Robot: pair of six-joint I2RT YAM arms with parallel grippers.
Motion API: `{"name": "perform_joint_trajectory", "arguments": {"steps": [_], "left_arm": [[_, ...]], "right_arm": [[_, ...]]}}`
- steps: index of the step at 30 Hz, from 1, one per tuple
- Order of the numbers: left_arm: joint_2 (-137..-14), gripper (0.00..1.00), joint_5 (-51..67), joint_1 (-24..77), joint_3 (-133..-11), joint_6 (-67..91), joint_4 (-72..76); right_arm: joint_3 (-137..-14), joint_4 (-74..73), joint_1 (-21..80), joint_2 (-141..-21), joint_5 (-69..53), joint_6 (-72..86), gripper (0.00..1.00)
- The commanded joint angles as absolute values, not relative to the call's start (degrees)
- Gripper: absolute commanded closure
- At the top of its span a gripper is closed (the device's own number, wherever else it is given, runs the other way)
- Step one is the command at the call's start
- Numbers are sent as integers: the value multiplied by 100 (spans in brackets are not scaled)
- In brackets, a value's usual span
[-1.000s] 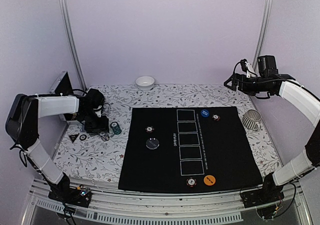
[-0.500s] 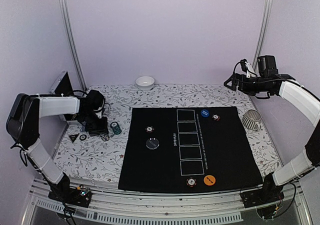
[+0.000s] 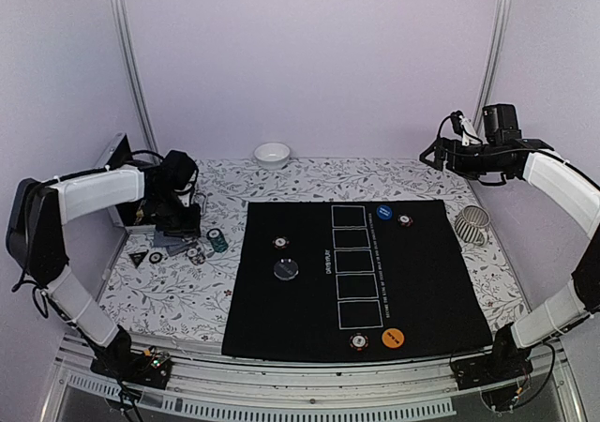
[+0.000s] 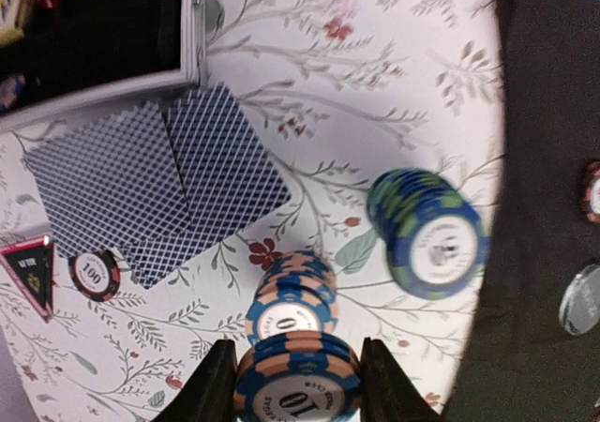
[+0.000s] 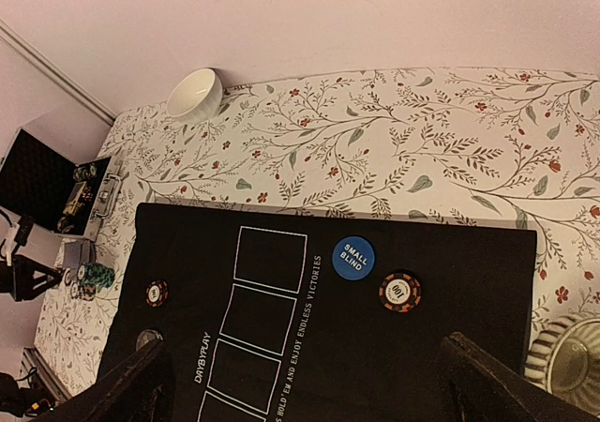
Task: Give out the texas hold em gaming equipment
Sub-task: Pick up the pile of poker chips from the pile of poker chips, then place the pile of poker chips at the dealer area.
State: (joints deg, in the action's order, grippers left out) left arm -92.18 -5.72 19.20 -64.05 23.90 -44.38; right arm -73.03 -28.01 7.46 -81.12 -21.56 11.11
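I will move my left gripper to the right in the top view and then down onto the mat (image 3: pixel 422 291) beside the clear disc, because that spot is empty.
My left gripper (image 4: pixel 297 377) is shut on a small stack of blue-and-orange "10" poker chips (image 4: pixel 298 389), held just above the floral cloth. A like stack (image 4: pixel 291 302) stands right beyond it, and a green-and-blue stack (image 4: pixel 427 234) stands to the right near the mat edge. Blue-backed playing cards (image 4: pixel 159 183) lie fanned on the left, with a black "100" chip (image 4: pixel 94 274) beside them. In the top view the left gripper (image 3: pixel 178 223) is left of the black mat (image 3: pixel 422 291). My right gripper (image 3: pixel 439 155) is open and empty, high over the far right; it also shows in the right wrist view (image 5: pixel 300 384).
On the mat lie a blue "small blind" disc (image 3: pixel 383 212), an orange disc (image 3: pixel 393 338), a dark disc (image 3: pixel 285 269) and single chips (image 3: pixel 405 220) (image 3: pixel 280 242) (image 3: pixel 358 341). A white bowl (image 3: pixel 272 154) stands at the back, a ribbed, striped cup (image 3: pixel 472 223) on the right, and an open case (image 3: pixel 117 164) on the far left.
My left gripper has lifted and drawn back a little from the chips by the mat, with the blue-and-orange stack in it. The right arm has not moved.
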Motion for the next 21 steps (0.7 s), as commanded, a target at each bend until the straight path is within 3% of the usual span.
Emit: {"name": "perform_joint_trajectory", "arguments": {"steps": [1, 8, 21], "left_arm": [[-8827, 100, -872, 2653, -7264, 2386, -5135], [-9245, 100, -587, 4366, -7978, 1904, -5118], [-11194, 100, -635, 4447, -8698, 1627, -4624]], "right_arm": [[-7279, -2705, 736, -8103, -2137, 1072, 1], [-7279, -2702, 739, -8109, -2153, 1084, 1], [-7225, -2706, 738, -8059, -2127, 1078, 1]]}}
